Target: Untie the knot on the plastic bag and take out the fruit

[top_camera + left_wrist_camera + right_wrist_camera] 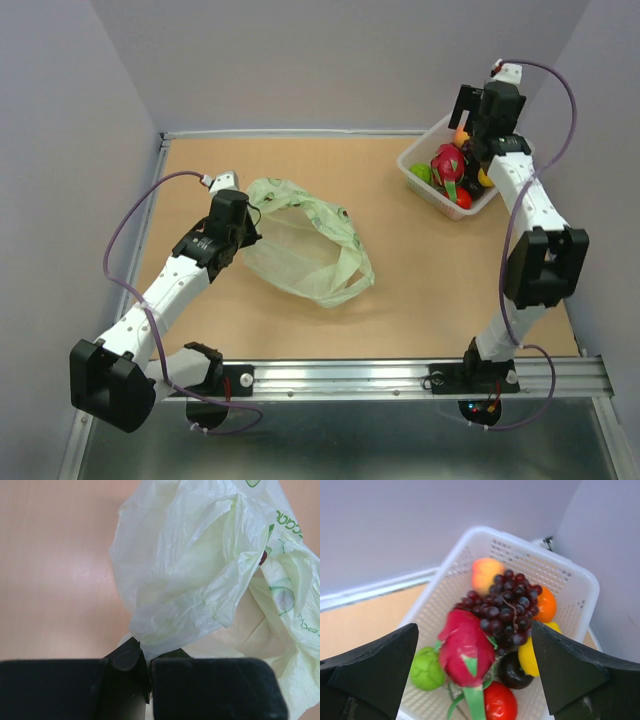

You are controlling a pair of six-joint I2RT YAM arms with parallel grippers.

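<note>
The left gripper moves slightly outward and to the left in the top view next and then lets go of the bag's edge, since the tabletop is bare on that side.
The pale green plastic bag [305, 245] lies slack and flattened on the table, its mouth open; no knot shows. My left gripper [250, 225] is shut on a bunched edge of the bag [200, 570], pinched between its jaws [149, 655]. My right gripper [467, 135] is open and empty, hovering above the white mesh basket [418, 183]. In the right wrist view its gripper [475, 630] frames the dark purple grapes [505, 605], the pink-red dragon fruit [465, 650] and the yellow fruit [530, 655], all lying in the basket [485, 532].
The basket also holds a green fruit [426, 669], a peach one [486, 572], an orange one [546, 604], a red one [499, 702] and a dark round one [512, 670]. Grey walls close in the table's back and sides.
</note>
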